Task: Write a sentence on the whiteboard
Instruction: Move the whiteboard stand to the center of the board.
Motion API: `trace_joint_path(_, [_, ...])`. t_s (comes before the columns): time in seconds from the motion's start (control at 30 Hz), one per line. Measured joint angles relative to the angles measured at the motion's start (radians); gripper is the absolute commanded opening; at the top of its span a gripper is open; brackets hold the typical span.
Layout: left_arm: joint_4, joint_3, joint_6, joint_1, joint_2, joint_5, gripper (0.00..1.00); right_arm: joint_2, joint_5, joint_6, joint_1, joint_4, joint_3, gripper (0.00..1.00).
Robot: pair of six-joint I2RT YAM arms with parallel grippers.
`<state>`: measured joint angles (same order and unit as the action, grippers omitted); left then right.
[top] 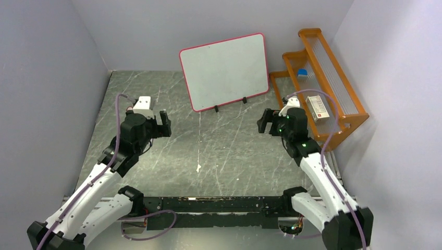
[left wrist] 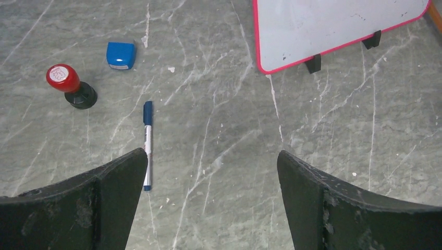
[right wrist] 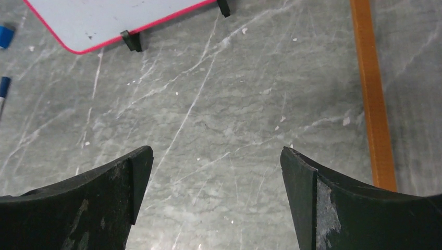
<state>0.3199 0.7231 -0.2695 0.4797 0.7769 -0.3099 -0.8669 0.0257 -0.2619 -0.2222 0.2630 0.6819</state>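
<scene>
The black foot nearer the orange rack sticks out below the whiteboard's pink-red frame, so the right gripper will move outward and down onto that foot.
The whiteboard (top: 224,70) stands propped at the back of the table on two black feet, pink-red framed, its face bare; no sentence shows on it. Its lower corner appears in the left wrist view (left wrist: 333,23) and the right wrist view (right wrist: 114,18). A blue-capped white marker (left wrist: 148,143) lies on the table just beyond my left gripper's left finger; its cap shows at the right wrist view's left edge (right wrist: 4,86). My left gripper (top: 164,124) (left wrist: 211,153) is open over bare table. My right gripper (top: 266,122) (right wrist: 216,151) is open too, nothing between its fingers.
A red-topped stamp (left wrist: 65,80) and a small blue block (left wrist: 121,54) sit left of the marker. An orange tiered rack (top: 326,83) (right wrist: 371,94) stands at the right, holding a white box (top: 318,108) and a small blue item (top: 302,73). Grey walls close in on both sides.
</scene>
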Motion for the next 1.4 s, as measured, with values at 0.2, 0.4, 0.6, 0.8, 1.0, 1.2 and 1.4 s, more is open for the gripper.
trace_joint_path(0.2, [0.007, -0.002, 0.007, 0.0, -0.018, -0.013, 0.98, -0.254, 0.003, 0.046, -0.01, -0.161, 0.003, 0.94])
trace_joint_path(0.4, [0.025, -0.014, 0.008, 0.0, -0.047, -0.015, 0.98, -0.556, -0.02, 0.102, -0.045, -0.291, 0.097, 0.89])
trace_joint_path(0.6, [0.025, -0.017, 0.01, 0.0, -0.078, -0.019, 0.98, -0.831, -0.013, 0.149, -0.052, -0.394, 0.264, 0.79])
trace_joint_path(0.8, [0.021, -0.027, 0.015, 0.0, -0.096, -0.006, 0.98, -1.043, 0.002, 0.177, -0.053, -0.416, 0.441, 0.72])
trace_joint_path(1.0, [0.022, -0.027, 0.015, 0.0, -0.081, 0.007, 0.98, -1.189, 0.009, 0.197, -0.053, -0.408, 0.575, 0.62])
trace_joint_path(1.2, [0.021, -0.027, 0.016, -0.001, -0.08, 0.008, 0.98, -1.263, 0.009, 0.215, -0.053, -0.378, 0.672, 0.49])
trace_joint_path(1.4, [0.021, -0.027, 0.019, -0.014, -0.077, 0.026, 0.95, -1.293, 0.004, 0.237, -0.053, -0.336, 0.739, 0.28])
